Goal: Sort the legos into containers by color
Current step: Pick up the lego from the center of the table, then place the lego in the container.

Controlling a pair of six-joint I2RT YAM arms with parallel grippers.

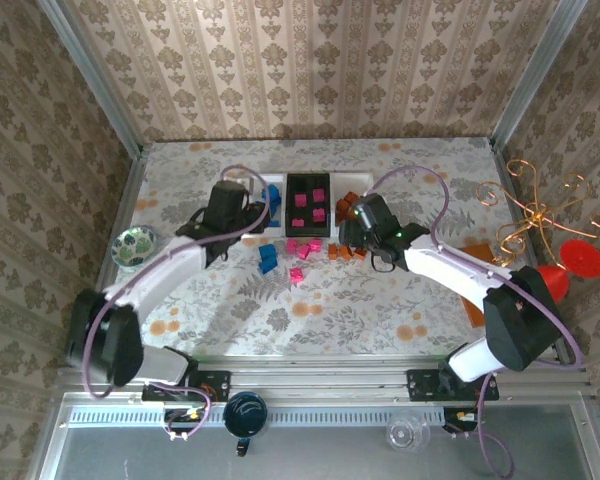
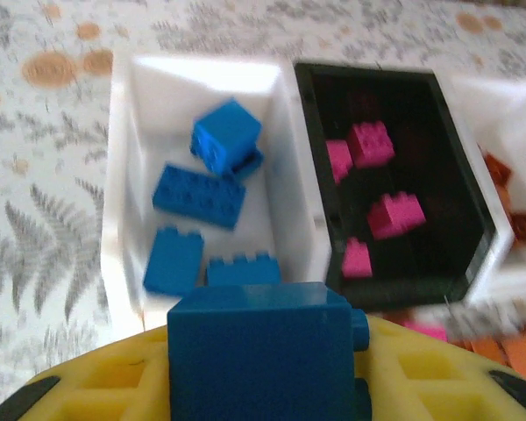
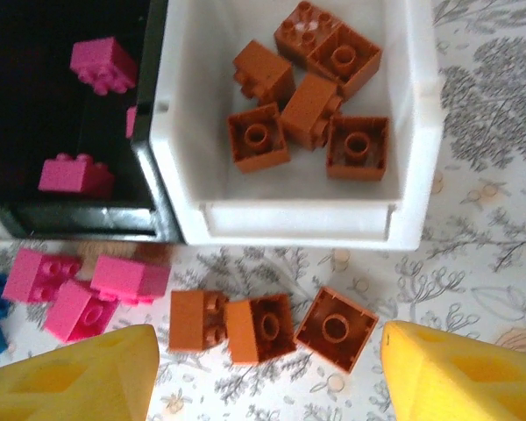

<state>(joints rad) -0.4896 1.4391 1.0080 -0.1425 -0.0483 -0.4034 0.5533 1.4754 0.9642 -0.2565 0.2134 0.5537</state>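
Note:
The left gripper should next carry its blue lego outward over the white container's blue legos and release it, because those legos lie just outward of the gripper.
My left gripper [image 1: 258,207] is shut on a blue lego [image 2: 267,351], held between its yellow fingers over the front part of the left white container [image 2: 285,175], which holds several blue legos [image 2: 198,195]. The black container [image 2: 403,294] in the middle holds pink legos [image 2: 394,213]. My right gripper [image 3: 272,377] stands open low over three loose orange-brown legos [image 3: 261,329] on the table, just in front of the right white container [image 3: 294,219] with several orange-brown legos [image 3: 307,96] inside. Loose pink legos [image 3: 79,285] and blue legos [image 1: 268,258] lie in front of the containers.
A round green bowl [image 1: 135,245] sits at the left table edge. An orange-brown flat board [image 1: 477,280] and a copper wire stand [image 1: 540,215] with red pieces are on the right. A teal cup [image 1: 245,412] stands below the near edge.

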